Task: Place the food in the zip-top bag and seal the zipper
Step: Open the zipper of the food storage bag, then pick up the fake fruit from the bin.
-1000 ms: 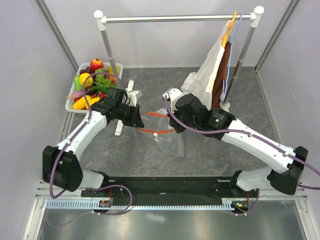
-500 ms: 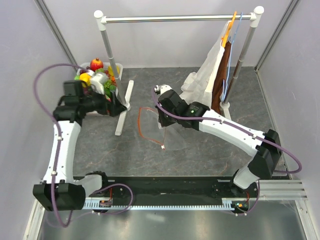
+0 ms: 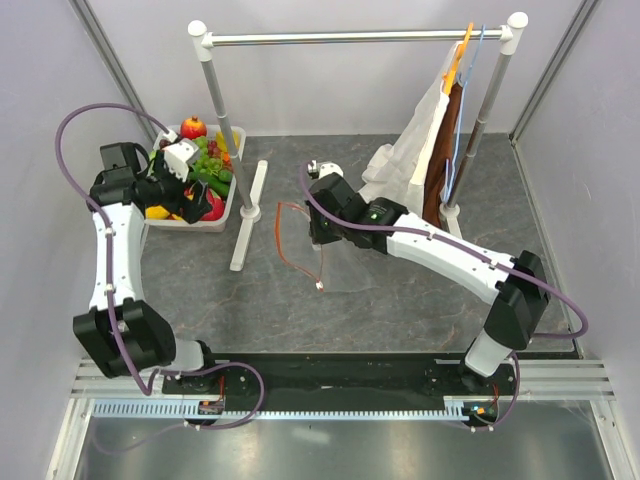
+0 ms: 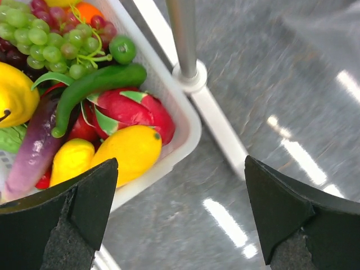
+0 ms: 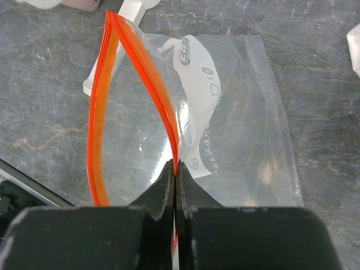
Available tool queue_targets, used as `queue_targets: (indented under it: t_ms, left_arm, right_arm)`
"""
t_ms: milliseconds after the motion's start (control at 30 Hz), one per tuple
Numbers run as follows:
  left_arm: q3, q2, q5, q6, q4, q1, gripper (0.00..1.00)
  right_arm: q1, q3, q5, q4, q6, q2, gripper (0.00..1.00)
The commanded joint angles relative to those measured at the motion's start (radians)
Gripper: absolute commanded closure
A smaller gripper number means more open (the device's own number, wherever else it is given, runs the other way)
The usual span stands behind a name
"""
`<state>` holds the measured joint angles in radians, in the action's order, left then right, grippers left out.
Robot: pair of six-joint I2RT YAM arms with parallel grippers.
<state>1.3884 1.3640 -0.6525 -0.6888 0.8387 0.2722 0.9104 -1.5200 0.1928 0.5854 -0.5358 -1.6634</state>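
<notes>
The left gripper lowers its open fingers to the left in the wrist view next, around the sides of the yellow mango [image 4: 129, 151], which lies uncovered below.
The food [image 3: 195, 160] is piled in a white basket [image 3: 196, 225] at the far left: green grapes [image 4: 45, 45], a yellow mango [image 4: 129, 151], a purple eggplant [image 4: 31, 154] and a red fruit [image 4: 132, 109]. My left gripper [image 3: 200, 203] hovers over the basket's near right corner, open, with nothing between its fingers [image 4: 67, 225]. My right gripper [image 5: 176, 169] is shut on the orange-red zipper [image 5: 98, 112] of the clear zip-top bag [image 5: 242, 129]. The bag's mouth gapes in a loop [image 3: 288, 240], and the white slider [image 3: 320, 288] hangs at its near end.
A clothes rack stands at the back, with a metal bar [image 3: 350, 38], a left post [image 4: 183, 34] and a white foot [image 3: 248, 215] right beside the basket. A white cloth on a hanger [image 3: 420, 140] hangs at the right. Enclosure walls close in on both sides.
My left arm swung away from the bag to the basket and its jaws opened. My right arm carried the bag's edge left and back, still pinched.
</notes>
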Motion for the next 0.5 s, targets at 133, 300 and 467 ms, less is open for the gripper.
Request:
queue_targets:
  t_ms: [133, 300, 467]
  left_arm:
    - [0.054, 0.093, 0.048, -0.466, 0.048, 0.004, 0.0]
    - [0.014, 0.139, 0.073, -0.604, 0.02, 0.004, 0.01]
    - [-0.037, 0.161, 0.03, -0.652, -0.07, 0.015, 0.04]
  right_arm:
    - [-0.056, -0.037, -0.099, -0.041, -0.07, -0.016, 1.0]
    - [-0.068, 0.001, -0.174, -0.128, 0.042, -0.001, 1.0]
    - [-0.068, 0.033, -0.184, -0.165, 0.046, -0.006, 1.0]
